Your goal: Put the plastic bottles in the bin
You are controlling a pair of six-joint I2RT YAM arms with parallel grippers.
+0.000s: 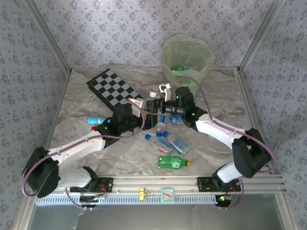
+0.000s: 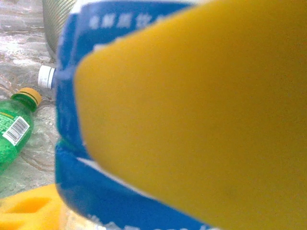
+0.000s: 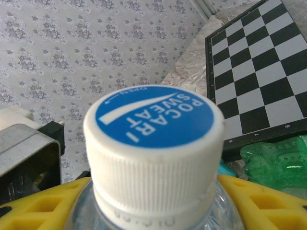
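The bin's rim stands high above the tabletop, so I should lift my right gripper and carry the bottle outward over the bin's opening (image 1: 187, 56) to release it inside.
A clear plastic bottle with a white, blue-topped cap (image 3: 153, 143) sits between the yellow fingers (image 3: 264, 201) of my right gripper (image 3: 153, 213), which is shut on its shoulders. My left gripper (image 2: 110, 191) is at the same bottle's blue label (image 2: 72, 120), one yellow finger (image 2: 201, 120) blurred against it, so its state is unclear. Both grippers, left (image 1: 146, 105) and right (image 1: 163, 96), meet mid-table in front of the pale green bin (image 1: 201, 67), which holds bottles (image 1: 181, 68). More bottles lie on the table: a green one (image 1: 172, 162), clear blue-capped ones (image 1: 176, 143).
The black-and-white checkered board (image 1: 115, 88) lies left of the bin. A blue and pink object (image 1: 96, 120) lies beside the left arm. A green bottle (image 2: 12, 134) and a white cap (image 2: 46, 76) lie near the bin wall (image 2: 57, 19). Patterned walls enclose the table.
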